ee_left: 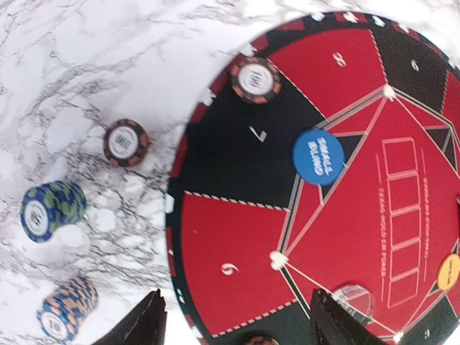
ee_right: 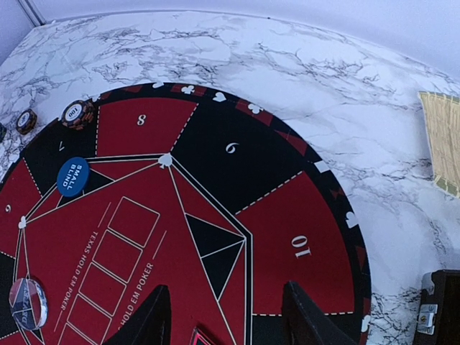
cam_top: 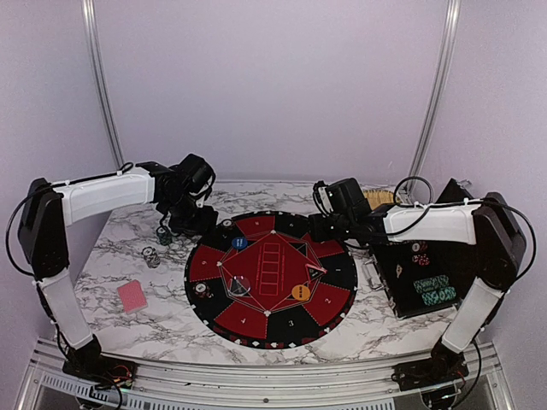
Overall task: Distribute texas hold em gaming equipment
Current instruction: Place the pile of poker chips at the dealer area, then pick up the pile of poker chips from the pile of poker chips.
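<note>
I will next lower the fingers of my left gripper to the left in the wrist view around the dark striped chip off the mat (ee_left: 126,142), because the chip is below it there.
The round black-and-red mat (cam_top: 272,318) fills the table's middle. My left gripper (cam_top: 190,224) hovers open and empty over its far-left rim; its fingertips (ee_left: 147,323) straddle a red sector. One dark striped chip (ee_left: 255,79) lies on the mat's rim and another (ee_left: 126,142) on the marble. A blue-green chip stack (ee_left: 52,208) and an orange-blue stack (ee_left: 68,307) stand beside them. The blue button (ee_left: 318,156), orange button (cam_top: 300,292) and clear button (ee_left: 352,302) rest on the mat. My right gripper (ee_right: 226,320) is open and empty above the mat's far right (ee_right: 302,215).
A pink-backed card (cam_top: 132,295) lies on the marble at near left. The black case (cam_top: 423,273) stands open at the right with chips inside, its corner (ee_right: 438,309) close to my right wrist. A tan slatted object (ee_right: 442,140) lies at far right.
</note>
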Available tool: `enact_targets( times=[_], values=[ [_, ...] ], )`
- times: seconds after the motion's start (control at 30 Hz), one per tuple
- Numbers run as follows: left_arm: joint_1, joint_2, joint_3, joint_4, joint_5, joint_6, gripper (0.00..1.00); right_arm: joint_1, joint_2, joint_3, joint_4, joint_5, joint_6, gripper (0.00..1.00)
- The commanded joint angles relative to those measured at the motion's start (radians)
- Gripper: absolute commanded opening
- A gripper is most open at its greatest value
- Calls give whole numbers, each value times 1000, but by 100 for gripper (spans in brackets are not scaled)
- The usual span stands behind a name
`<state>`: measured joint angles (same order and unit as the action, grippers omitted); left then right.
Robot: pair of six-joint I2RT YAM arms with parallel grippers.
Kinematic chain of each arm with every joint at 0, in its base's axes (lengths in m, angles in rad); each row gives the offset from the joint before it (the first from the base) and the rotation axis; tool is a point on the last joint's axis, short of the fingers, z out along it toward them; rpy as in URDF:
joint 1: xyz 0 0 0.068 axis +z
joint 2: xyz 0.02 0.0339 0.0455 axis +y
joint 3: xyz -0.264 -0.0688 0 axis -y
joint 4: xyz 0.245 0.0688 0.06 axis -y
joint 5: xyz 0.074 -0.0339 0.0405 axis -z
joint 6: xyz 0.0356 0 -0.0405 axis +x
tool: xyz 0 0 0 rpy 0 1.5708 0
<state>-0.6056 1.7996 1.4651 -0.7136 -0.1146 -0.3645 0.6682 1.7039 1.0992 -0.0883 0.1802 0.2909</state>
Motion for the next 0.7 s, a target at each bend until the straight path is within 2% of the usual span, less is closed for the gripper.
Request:
enact_targets(
  times=[0.0,0.4,0.67],
  values=[
    [81,115,122,-75,-13,71,69,-10,-20,37,-4,-16,-9,51],
    [217,383,378,-120,1,138,69,-9,-17,27,0,-60,-14,51],
    [262,494,472,-145,33,162,68,-9,-18,21,1,-54,-9,51]
  ],
)
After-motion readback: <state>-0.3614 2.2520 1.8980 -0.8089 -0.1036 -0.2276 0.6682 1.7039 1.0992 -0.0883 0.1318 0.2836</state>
